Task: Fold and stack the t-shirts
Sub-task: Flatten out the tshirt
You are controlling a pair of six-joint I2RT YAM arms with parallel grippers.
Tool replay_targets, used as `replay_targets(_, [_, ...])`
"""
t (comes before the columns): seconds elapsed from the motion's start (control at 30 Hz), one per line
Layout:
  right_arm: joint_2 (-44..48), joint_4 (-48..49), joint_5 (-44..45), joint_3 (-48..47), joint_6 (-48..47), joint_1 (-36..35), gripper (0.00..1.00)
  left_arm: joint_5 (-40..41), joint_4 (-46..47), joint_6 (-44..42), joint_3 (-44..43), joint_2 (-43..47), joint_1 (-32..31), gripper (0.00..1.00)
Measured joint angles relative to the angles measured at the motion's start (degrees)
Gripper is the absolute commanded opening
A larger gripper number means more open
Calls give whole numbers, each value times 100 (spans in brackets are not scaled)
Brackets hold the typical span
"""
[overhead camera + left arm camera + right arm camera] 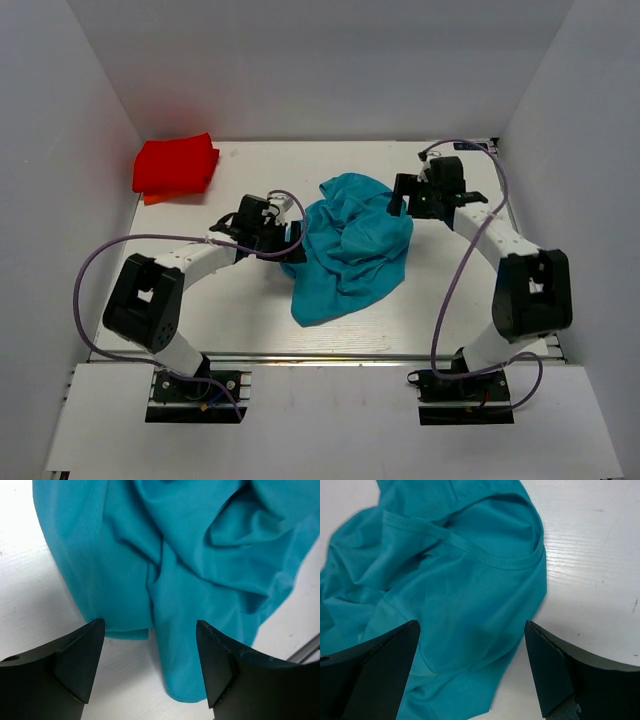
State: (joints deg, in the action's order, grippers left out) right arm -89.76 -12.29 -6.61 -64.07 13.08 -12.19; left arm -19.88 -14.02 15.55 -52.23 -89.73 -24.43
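I will move my right gripper to the left in the top view and lower it to pinch the neck seam's end [347,212] [395,521], which stands raised below it on that side.
The teal t-shirt [350,245] lies crumpled in the middle of the table. The red t-shirt [176,166] sits folded at the far left corner. My left gripper [292,240] is open at the teal shirt's left edge; in the left wrist view [150,667] its jaws stand wide above a hanging fold of the shirt [190,570]. My right gripper [398,196] is open at the shirt's upper right edge; in the right wrist view [470,672] it hovers over the teal shirt [445,595] near the neck seam. No label shows.
White walls close the table [240,310] in at the left, back and right. A metal rail [330,356] runs along the near edge by the arm bases. Purple cables loop off both arms.
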Motion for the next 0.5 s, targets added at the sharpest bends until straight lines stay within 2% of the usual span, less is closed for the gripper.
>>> replay_targets(0.2, [-977, -278, -238, -778, -356, -225, 90, 103, -39, 4, -13, -404, -262, 77])
replay_targets(0.4, [-1709, -330, -693, -1591, -599, -544, 90, 74, 50, 55, -35, -737, -540, 65])
replay_targets(0.5, [-2096, -402, -798, -2020, -691, -739, 90, 101, 68, 87, -39, -758, -636, 54])
